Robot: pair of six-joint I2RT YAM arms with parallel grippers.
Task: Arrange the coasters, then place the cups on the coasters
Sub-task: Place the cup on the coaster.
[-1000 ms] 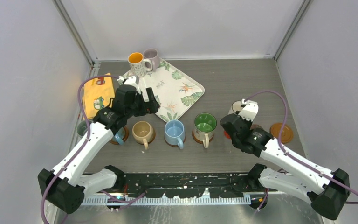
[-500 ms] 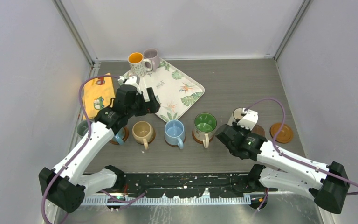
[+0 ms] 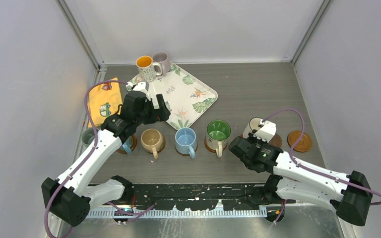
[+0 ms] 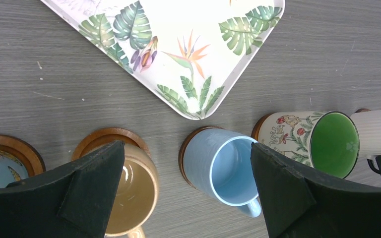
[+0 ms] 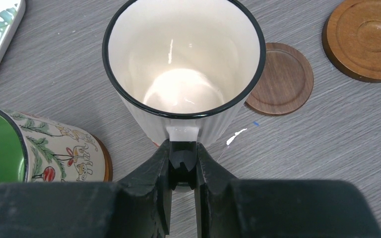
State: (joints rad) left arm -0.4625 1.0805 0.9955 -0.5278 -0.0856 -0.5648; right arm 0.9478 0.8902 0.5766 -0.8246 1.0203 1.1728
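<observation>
My right gripper moves down next, edging toward the green-inside cup, and releases the cream ribbed cup's handle, since the row's gap by the green-inside cup lies below it.
My right gripper is shut on the handle of a cream ribbed cup with a black rim, held upright. The same cup stands right of the green-inside cup. A bare dark brown coaster lies just right of it, and a bare orange-brown coaster farther right. The tan cup, light blue cup and green-inside cup sit on wooden coasters in a row. My left gripper hangs open above them, holding nothing.
The leaf-patterned tray lies behind the row. An orange-inside cup and a mauve cup stand at its far corner. The yellow cloth is at the left, with two more cups partly hidden under my left arm.
My right arm has drawn the cream cup nearer and lower, toward the row's right end. The left arm has stayed still and open.
</observation>
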